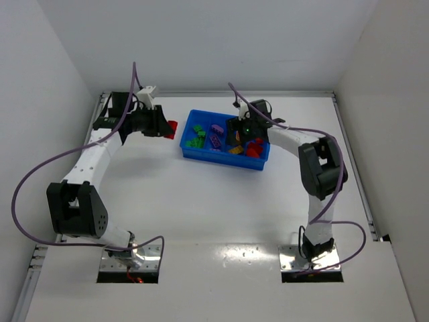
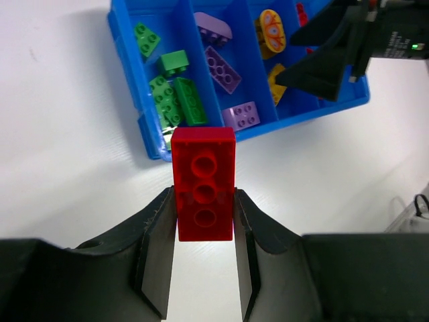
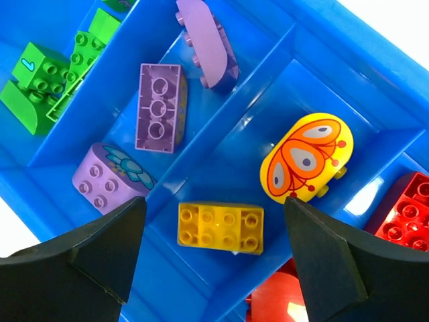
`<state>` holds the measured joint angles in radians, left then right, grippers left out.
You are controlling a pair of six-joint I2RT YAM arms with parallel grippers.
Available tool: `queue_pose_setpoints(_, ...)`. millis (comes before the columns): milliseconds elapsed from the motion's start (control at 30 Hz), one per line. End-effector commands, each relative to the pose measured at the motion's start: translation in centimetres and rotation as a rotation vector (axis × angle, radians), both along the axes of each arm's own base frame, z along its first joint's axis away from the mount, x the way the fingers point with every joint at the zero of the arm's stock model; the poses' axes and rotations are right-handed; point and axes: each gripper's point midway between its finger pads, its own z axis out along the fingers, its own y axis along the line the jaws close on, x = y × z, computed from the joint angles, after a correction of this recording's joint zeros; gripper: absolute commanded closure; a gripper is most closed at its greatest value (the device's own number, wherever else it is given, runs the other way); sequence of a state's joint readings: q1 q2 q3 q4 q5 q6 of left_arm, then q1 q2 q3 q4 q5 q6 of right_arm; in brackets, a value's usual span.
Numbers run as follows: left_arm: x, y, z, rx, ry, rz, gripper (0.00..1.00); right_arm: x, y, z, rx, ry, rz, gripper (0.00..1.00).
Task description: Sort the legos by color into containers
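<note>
I will next carry the red lego with my left gripper across the tray [image 1: 221,157], past the yellows. Then I will lower it over the reds in one end section of the tray.
My left gripper [image 2: 204,221] is shut on a red lego brick [image 2: 203,181], held above the table just left of the blue tray [image 1: 221,157]; it also shows in the top view [image 1: 171,129]. The tray's four compartments hold green legos [image 2: 175,97], purple legos [image 3: 161,106], yellow ones and red ones [image 3: 407,211]. My right gripper [image 3: 214,235] is open and empty above the tray, over a yellow brick [image 3: 220,228] next to a yellow rounded piece with an orange butterfly print [image 3: 307,158].
White walls close in the table on the left, back and right. The right arm [image 1: 315,164] reaches over the tray's right end. Cables loop beside both arms.
</note>
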<state>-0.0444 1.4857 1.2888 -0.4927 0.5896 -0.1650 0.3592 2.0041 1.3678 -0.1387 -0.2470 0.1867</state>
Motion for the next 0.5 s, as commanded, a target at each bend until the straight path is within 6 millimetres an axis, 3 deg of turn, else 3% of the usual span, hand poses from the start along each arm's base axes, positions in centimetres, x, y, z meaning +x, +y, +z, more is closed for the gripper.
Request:
queue_pose_setpoints(0, -0.3, -1.0, 0.8, -0.061, -0.022, -0.061, 0.88, 1.7, 1.0, 6.4, 0.071, -0.136, -0.028, 0.16)
queue_pose_setpoints(67, -0.1, -2.2, 1.0, -0.113, -0.022, -0.105, 0.88, 1.9, 0.9, 10.9, 0.118, -0.219, -0.057, 0.16)
queue_pose_setpoints(133, -0.1, -4.3, 1.4, -0.137, -0.034, -0.156, 0.88, 2.2, -0.3, 14.1, 0.132, -0.287, -0.109, 0.16)
queue_pose_setpoints(200, 0.8, -5.8, 1.4, -0.136, -0.042, -0.176, 0.88, 2.1, -2.5, 16.0, 0.116, -0.313, -0.186, 0.16)
queue_pose_setpoints(267, 0.8, -8.5, 1.2, -0.133, -0.052, -0.235, 0.88, 1.9, -6.2, 18.7, 0.068, -0.378, -0.315, 0.15)
queue_pose_setpoints(300, 1.1, -9.3, 1.0, -0.132, -0.051, -0.240, 0.88, 1.5, -7.6, 18.8, 0.044, -0.383, -0.359, 0.15)
queue_pose_setpoints(333, 1.3, -11.0, 0.4, -0.124, -0.047, -0.270, 0.88, 1.3, -10.6, 18.9, -0.028, -0.393, -0.452, 0.15)
queue_pose_setpoints(433, 2.1, -14.0, 0.5, -0.134, -0.061, -0.303, 0.88, -1.0, -15.4, 19.1, -0.150, -0.410, -0.575, 0.10)
queue_pose_setpoints(467, 1.7, -16.1, -0.8, -0.136, -0.025, -0.339, 0.88, -2.1, -17.3, 18.9, -0.183, -0.405, -0.612, 0.08)
